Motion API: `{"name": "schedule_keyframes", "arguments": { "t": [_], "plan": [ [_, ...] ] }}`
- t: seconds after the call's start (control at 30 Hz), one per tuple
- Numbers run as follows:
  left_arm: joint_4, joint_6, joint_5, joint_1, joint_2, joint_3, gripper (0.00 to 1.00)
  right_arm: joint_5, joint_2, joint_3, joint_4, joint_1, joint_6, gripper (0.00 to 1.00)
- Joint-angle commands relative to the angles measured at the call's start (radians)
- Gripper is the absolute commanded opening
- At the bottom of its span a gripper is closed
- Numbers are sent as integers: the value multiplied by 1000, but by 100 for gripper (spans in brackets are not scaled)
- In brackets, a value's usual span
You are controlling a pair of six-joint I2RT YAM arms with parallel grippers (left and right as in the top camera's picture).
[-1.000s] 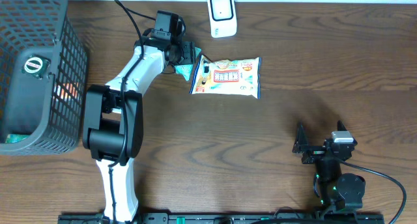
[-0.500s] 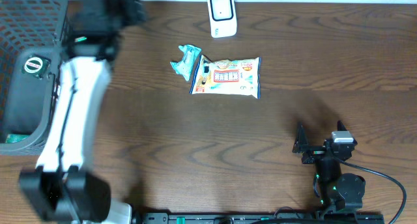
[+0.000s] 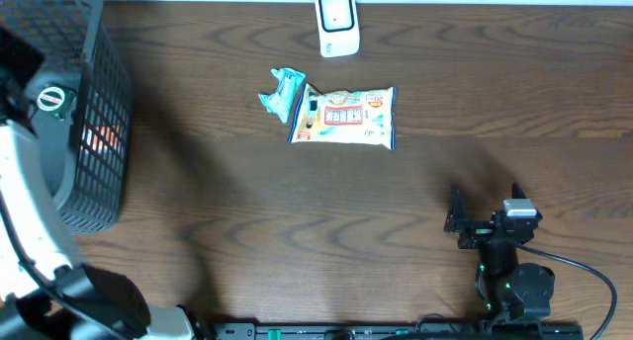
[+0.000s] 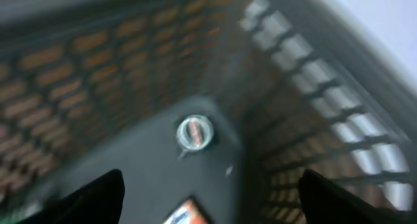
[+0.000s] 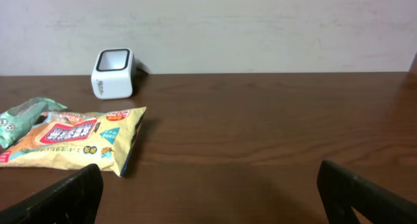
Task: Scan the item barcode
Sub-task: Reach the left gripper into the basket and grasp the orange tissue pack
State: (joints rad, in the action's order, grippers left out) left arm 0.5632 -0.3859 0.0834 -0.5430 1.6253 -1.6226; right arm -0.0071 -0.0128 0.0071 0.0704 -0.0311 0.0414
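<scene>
My left gripper will next go down into the basket (image 3: 99, 63), toward the right in the overhead view, onto the white packet (image 3: 101, 139), as its orange-and-white label lies on the basket's bottom below.
A white barcode scanner (image 3: 336, 24) stands at the table's far edge, also visible from the right wrist as the scanner (image 5: 114, 73). A yellow snack bag (image 3: 344, 117) lies in front of it, with a small teal packet (image 3: 282, 91) touching its left end. My left arm (image 3: 25, 197) reaches over the dark mesh basket (image 3: 99, 63) at the far left. The blurred left wrist view shows my left gripper (image 4: 212, 185) open above a black item with a round ringed cap (image 4: 194, 133) inside the basket. My right gripper (image 3: 483, 216) rests open near the front right, holding nothing.
Something orange (image 3: 104, 137) shows through the basket's wall. An orange-and-white label (image 4: 186, 214) lies below the left gripper's fingers. The basket's mesh walls (image 4: 313, 87) rise close around the left gripper. From the right wrist, the snack bag (image 5: 71, 140) and teal packet (image 5: 26, 113) lie far left.
My left arm has swung from the teal packet by the snack bag leftward over the basket, its jaws widening. The teal packet stays on the table. The right arm is still.
</scene>
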Motion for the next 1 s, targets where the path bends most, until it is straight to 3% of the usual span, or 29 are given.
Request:
{"name": "schedule_keyframes", "arguments": {
  "t": [0.0, 0.3, 0.47, 0.7, 0.9, 0.97],
  "plan": [
    [68, -153, 3, -45, 67, -11, 84, 2, 3, -2, 5, 6, 6, 99],
    [179, -183, -104, -50, 257, -11, 77, 2, 3, -2, 5, 6, 6, 99],
    [224, -305, -131, -50, 373, -11, 77, 1, 3, -2, 5, 6, 6, 99],
    [209, -308, -282, -49, 468, -11, 77, 2, 3, -2, 5, 6, 6, 99],
    [172, -307, -310, -47, 517, -11, 77, 1, 3, -2, 5, 6, 6, 99],
    [161, -307, -332, -47, 529, -11, 72, 1, 3, -2, 5, 6, 6, 99]
  ]
}}
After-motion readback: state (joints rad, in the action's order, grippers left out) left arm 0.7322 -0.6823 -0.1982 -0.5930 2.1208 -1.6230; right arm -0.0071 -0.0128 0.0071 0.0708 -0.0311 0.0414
